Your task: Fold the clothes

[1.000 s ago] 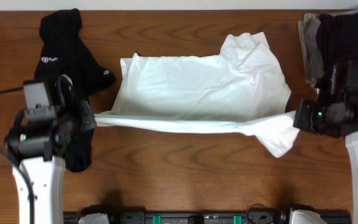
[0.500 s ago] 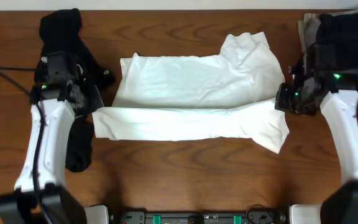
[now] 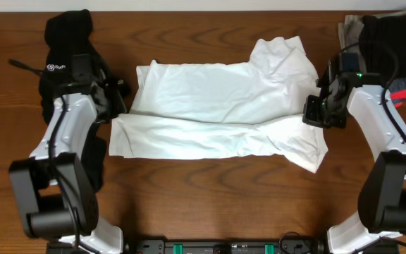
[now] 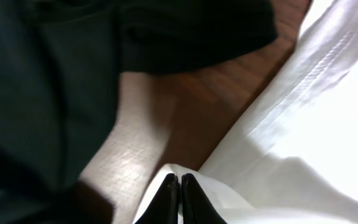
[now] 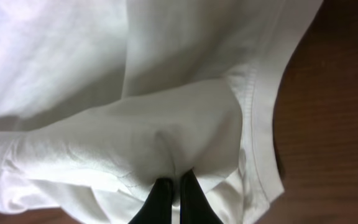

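I need to move my left gripper toward the shirt's middle, over the shirt's side edge (image 3: 132,111) (image 4: 219,163), and open it, because the pinched end of the folded cloth sticks out past that edge.
The white T-shirt (image 3: 224,106) lies spread across the table's middle, plain side up, its near edge folded over toward the back as a long band (image 3: 210,137). My left gripper (image 3: 115,111) is shut on the band's left end; the left wrist view shows its fingertips (image 4: 180,186) pinching white cloth (image 4: 303,124). My right gripper (image 3: 314,113) is shut on the band's right end; the right wrist view shows its fingertips (image 5: 174,190) pinching a bunch of cloth (image 5: 135,124). A sleeve (image 3: 314,156) sticks out at the lower right.
A black garment with a small white logo (image 3: 69,63) lies under and behind my left arm. A stack of folded grey, black and coral-striped garments (image 3: 386,42) sits at the back right, by my right arm. A black rail runs along the front.
Both grippers have carried the shirt's near edge away from the front and over the shirt, laying it down as a folded band. Both arms have reached further back.
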You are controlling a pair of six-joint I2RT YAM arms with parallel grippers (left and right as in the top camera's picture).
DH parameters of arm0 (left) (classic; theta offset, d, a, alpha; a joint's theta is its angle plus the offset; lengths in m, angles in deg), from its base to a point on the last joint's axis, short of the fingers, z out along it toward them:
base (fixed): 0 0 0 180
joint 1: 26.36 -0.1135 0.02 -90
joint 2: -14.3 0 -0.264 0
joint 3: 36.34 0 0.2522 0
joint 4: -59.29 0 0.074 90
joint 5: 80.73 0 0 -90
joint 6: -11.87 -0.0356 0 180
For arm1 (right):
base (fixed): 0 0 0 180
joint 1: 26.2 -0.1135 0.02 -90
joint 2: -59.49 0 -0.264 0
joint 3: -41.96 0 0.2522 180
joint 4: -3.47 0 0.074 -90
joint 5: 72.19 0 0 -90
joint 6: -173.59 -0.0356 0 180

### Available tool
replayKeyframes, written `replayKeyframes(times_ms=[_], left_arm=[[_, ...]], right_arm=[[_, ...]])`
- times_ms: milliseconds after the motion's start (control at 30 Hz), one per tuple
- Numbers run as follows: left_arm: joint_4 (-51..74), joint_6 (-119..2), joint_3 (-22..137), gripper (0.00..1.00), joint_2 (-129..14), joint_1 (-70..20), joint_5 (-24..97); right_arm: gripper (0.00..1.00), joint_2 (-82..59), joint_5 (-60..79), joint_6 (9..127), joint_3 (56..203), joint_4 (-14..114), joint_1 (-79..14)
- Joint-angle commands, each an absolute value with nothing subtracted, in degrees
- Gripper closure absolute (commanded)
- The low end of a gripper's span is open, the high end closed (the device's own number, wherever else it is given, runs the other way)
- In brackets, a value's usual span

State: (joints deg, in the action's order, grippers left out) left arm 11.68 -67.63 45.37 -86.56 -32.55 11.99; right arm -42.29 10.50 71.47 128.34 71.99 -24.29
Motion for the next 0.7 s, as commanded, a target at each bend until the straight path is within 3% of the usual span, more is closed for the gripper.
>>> replayKeyframes(times_ms=[0, 567, 600, 667], left_arm=[[13.43, -67.54, 45.34, 0.94, -88.44, -30.13, 11.58], [15.68, -67.98, 45.34, 0.93, -89.35, -26.28, 9.61], [15.73, -67.98, 45.34, 0.73, -89.35, -26.28, 9.61], [16.19, -68.06, 45.34, 0.32, -89.35, -26.28, 9.61]], right_arm=[[0.99, -43.38, 11.57, 70.75, 128.18, 71.19, -24.73], [0.99, -43.60, 12.49, 70.77, 128.18, 70.35, -24.51], [0.94, -43.60, 12.47, 70.77, 128.18, 70.38, -24.38], [0.71, -43.60, 12.47, 70.79, 128.18, 70.38, -24.16]])
